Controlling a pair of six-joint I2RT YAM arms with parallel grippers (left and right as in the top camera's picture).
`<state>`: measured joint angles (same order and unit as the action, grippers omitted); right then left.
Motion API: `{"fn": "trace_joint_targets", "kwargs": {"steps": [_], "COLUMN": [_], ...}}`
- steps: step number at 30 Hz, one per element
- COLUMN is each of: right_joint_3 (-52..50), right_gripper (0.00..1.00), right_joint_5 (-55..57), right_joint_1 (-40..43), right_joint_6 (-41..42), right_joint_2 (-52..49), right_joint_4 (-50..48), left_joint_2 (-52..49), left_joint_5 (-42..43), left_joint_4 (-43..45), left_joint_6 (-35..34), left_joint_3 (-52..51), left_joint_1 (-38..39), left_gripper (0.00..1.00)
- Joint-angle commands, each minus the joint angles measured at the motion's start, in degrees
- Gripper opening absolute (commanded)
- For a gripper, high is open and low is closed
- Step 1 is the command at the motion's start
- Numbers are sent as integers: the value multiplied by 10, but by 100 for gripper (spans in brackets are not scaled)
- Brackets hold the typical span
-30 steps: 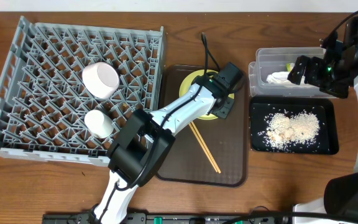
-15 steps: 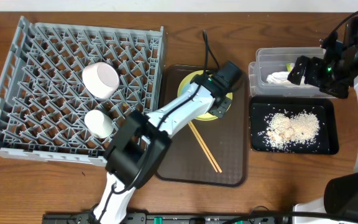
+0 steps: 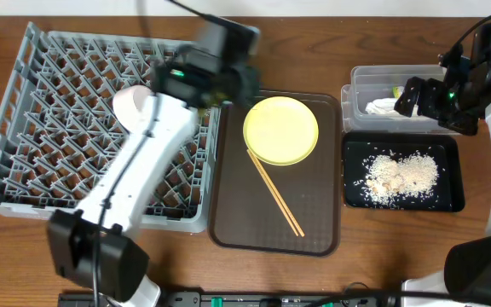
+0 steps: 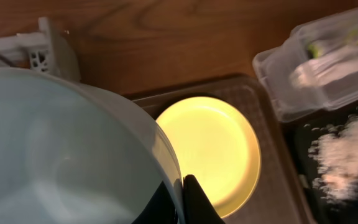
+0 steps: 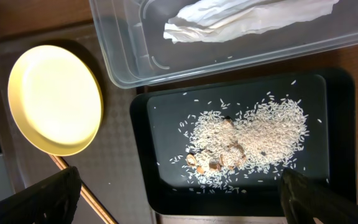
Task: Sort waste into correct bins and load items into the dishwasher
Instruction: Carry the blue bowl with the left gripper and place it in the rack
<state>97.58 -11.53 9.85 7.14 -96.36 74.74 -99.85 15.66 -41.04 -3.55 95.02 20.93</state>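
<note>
My left gripper moves down and to the left in the overhead view, into the rack's back corner (image 4: pixel 42 57) next, with its fingers turned to point right, to release the light blue bowl's rim clear of the pinkish-white bowl.
My left gripper (image 3: pixel 213 72) hangs over the right back corner of the grey dishwasher rack (image 3: pixel 58 77). In the left wrist view it (image 4: pixel 182 194) is shut on the rim of the light blue bowl (image 4: pixel 61 155). The yellow plate (image 3: pixel 281 130) lies bare on the brown serving tray (image 3: pixel 314 230), with the chopsticks (image 3: pixel 275 192) beside it. The pinkish-white bowl (image 3: pixel 130 104) stands in the rack, partly under my arm; the white cup is hidden. My right gripper (image 3: pixel 416 98) is open and empty above the bins, as the right wrist view (image 5: pixel 185 199) shows.
The clear tub (image 3: pixel 361 85) holds the white napkin (image 3: pixel 380 106) and the green-yellow wrapper (image 3: pixel 396 91). The black tray (image 3: pixel 450 200) in front of it holds the rice crumbs (image 3: pixel 399 175). My left arm lies diagonally across the rack.
My left gripper has lifted the light blue bowl off the yellow plate and swung left and back to the rack's corner. The plate is now uncovered. The right arm has not moved.
</note>
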Motion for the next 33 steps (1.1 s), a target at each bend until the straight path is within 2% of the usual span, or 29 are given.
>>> {"fn": "trace_joint_targets", "kwargs": {"steps": [1,4,10,12,13,17,22,33], "right_joint_3": [10,10,10,10,10,10,10,10], "right_gripper": [99,99,99,99,99,99,99,99], "right_joint_5": [2,2,1,2,2,2,2,1], "right_joint_1": [3,3,3,3,3,3,3,3], "right_joint_6": [0,1,1,1,1,1,1,1], "right_joint_2": [4,4,4,4,4,4,4,4], "right_joint_4": [1,1,1,3,4,7,9,9], "left_joint_2": [-12,-27,-74,-95,-116,-162,-205,-238], "left_joint_5": [205,300,489,546,580,615,619,619], "left_joint_4": [-2,11,76,108,143,212,271,268], "left_joint_6": [31,55,53,38,3,-70,-136,-142], "left_joint_3": [8,8,8,8,8,8,8,8], "left_joint_1": [-80,-132,-206,-222,-235,-259,-293,-320], "left_gripper": [8,8,7,7,8,7,8,8]}}
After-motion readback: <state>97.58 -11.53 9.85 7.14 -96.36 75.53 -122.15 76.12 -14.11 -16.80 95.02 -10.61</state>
